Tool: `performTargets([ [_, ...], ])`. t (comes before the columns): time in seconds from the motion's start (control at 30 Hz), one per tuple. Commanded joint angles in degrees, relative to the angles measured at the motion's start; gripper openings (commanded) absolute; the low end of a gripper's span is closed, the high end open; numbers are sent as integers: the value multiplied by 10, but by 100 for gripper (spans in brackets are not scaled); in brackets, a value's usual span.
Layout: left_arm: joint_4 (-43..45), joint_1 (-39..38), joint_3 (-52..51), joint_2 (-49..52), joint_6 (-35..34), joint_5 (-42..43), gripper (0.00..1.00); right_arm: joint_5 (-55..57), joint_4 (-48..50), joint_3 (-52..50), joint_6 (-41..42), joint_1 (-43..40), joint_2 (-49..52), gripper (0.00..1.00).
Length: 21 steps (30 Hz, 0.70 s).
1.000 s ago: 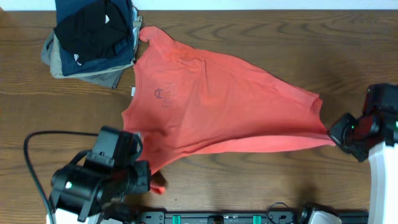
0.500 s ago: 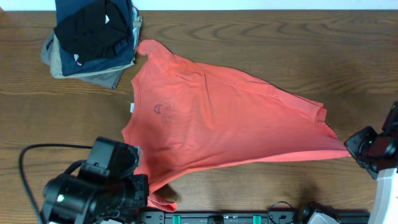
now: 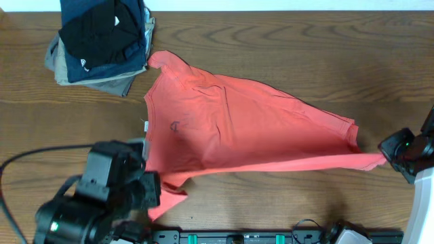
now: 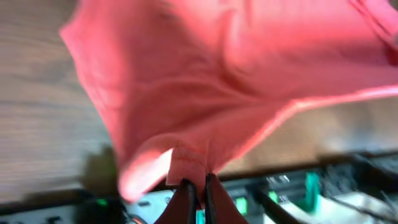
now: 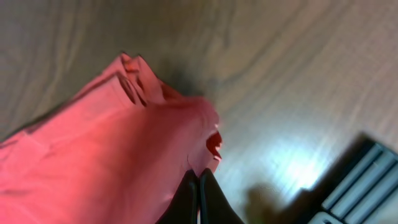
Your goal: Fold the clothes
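My left gripper carries the fold outward and down over the dark chest mark (image 3: 174, 126) next and releases it, since the mark sits on flat-lying cloth.
The salmon-red T-shirt (image 3: 230, 125) lies stretched across the wooden table, collar toward the folded stack, with a small dark chest mark (image 3: 174, 126) showing. My left gripper (image 4: 199, 186) is shut on a fold of the shirt's fabric (image 4: 186, 93) near the front left, lifted off the table; in the overhead view it sits at the shirt's lower left corner (image 3: 152, 196). My right gripper (image 5: 198, 180) is shut on the shirt's corner (image 5: 112, 149) at the far right (image 3: 388, 159). The cloth between them is pulled taut.
A stack of folded black, navy and grey-khaki garments (image 3: 102, 41) sits at the back left, touching the shirt's collar end. A black cable (image 3: 27, 159) loops at the left. Equipment with green parts (image 3: 224, 237) lines the front edge.
Both grippers have moved outward and toward the front, holding the shirt. The shirt has slid forward and stretched wider; its right corner now reaches further right.
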Motion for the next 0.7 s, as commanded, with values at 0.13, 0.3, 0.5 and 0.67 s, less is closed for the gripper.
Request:
performTargets([
  [0.13, 74, 0, 0, 95, 1, -142, 6, -33, 46, 10, -3, -5, 35, 1],
  [0.3, 143, 0, 0, 184, 25, -154, 6, -40, 68, 10, -3, -5, 63, 1],
  [0.5, 211, 0, 0, 287, 25, -208, 6, -50, 90, 10, -3, 10, 95, 1],
  [0.67, 261, 0, 0, 363, 25, -267, 6, -49, 107, 9, 4, 34, 122, 1],
])
